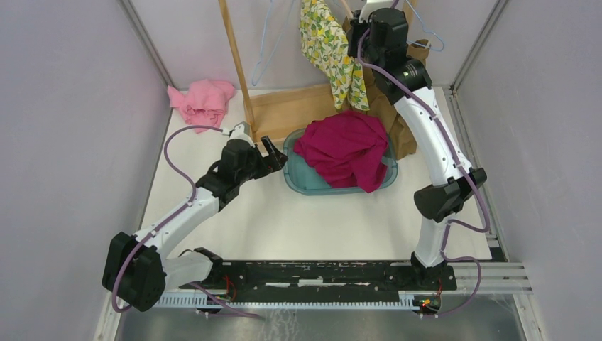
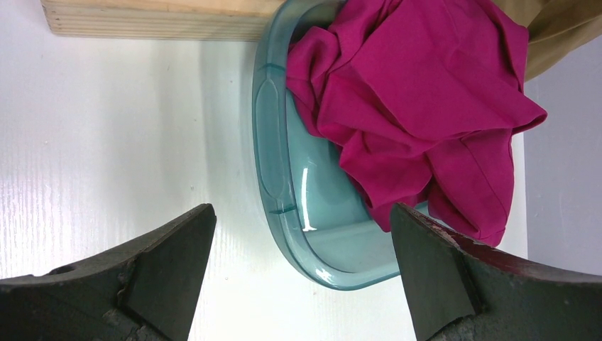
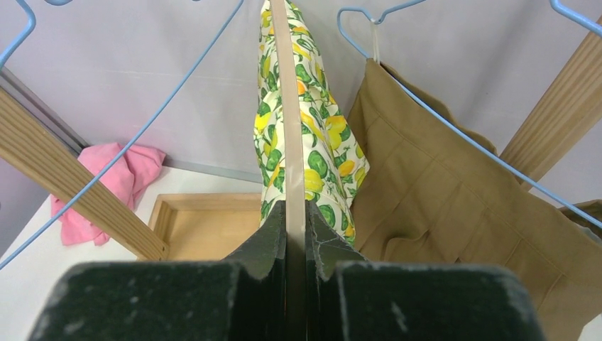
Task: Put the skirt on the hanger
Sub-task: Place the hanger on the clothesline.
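Next, my right gripper eases the beige hanger down between the blue hangers and releases it, since the lemon-print garment (image 1: 330,50) already hangs along its strip.
A crumpled magenta garment (image 1: 344,145) (image 2: 419,92) fills a teal basin (image 1: 298,181) (image 2: 273,142) mid-table. My left gripper (image 1: 277,153) (image 2: 302,213) stands open just off the basin's left rim, with nothing between its fingers. High at the back, my right gripper (image 1: 358,21) (image 3: 296,213) is shut on a thin beige strip (image 3: 284,106) seen edge-on, which may be a hanger. A lemon-print garment (image 1: 330,50) (image 3: 319,163) hangs along it. Which garment is the skirt I cannot tell.
A tan garment (image 1: 397,128) (image 3: 454,213) hangs on a blue wire hanger (image 3: 444,117). An empty blue hanger (image 1: 266,50) (image 3: 142,131) hangs left of it. The rack's slanted wooden post (image 1: 238,64) rises from a wooden base (image 1: 284,110). A pink cloth (image 1: 202,99) lies back left.
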You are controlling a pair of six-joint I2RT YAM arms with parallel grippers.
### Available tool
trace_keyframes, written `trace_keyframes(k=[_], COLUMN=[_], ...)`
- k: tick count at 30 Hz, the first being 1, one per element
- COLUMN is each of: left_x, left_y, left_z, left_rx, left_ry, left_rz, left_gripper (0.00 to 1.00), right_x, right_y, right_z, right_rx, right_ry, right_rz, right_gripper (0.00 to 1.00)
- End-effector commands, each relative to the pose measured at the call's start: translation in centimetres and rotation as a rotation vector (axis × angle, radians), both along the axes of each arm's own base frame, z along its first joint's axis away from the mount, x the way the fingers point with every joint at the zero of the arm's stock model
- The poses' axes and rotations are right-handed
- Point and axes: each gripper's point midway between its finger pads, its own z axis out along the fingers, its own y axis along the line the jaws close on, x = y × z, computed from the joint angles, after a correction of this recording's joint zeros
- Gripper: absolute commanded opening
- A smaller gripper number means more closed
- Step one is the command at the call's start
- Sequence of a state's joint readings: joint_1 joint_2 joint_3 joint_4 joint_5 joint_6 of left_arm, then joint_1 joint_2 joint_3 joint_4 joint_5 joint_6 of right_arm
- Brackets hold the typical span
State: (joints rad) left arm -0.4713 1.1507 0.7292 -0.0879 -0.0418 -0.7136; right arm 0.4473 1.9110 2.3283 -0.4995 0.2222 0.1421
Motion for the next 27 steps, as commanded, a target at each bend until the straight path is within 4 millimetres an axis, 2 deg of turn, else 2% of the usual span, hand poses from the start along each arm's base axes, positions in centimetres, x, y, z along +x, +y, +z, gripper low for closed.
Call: trace_keyframes(k=[1, 13, 19, 27], left_x=[0.1, 0.1, 0.1, 0.4], left_y=[-0.3, -0.5, -0.7, -1.0], left_z=[1.5, 1.1, 1.0, 1.1], left_rx=[-0.047, -0.059, -0.063, -0.066], left_ry=[-0.034, -0.028, -0.026, -0.024], left_rz=[0.000, -0.007, -0.012, -0.019], left_gripper=[0.99, 0.99, 0.99, 0.99], right_x=[2.9, 1.5, -0.1, -1.4], right_y=[1.4, 1.2, -0.1, -0.6], right_z=[-0.6, -5.1, -5.1, -4.7], right_rx=[0.070, 0.063, 0.055, 0.050], right_ry=[-0.052, 0.021, 0.011, 0.006], right_rz=[0.033, 0.043, 0.018, 0.022], right_gripper=[0.01, 0.02, 0.02, 0.02])
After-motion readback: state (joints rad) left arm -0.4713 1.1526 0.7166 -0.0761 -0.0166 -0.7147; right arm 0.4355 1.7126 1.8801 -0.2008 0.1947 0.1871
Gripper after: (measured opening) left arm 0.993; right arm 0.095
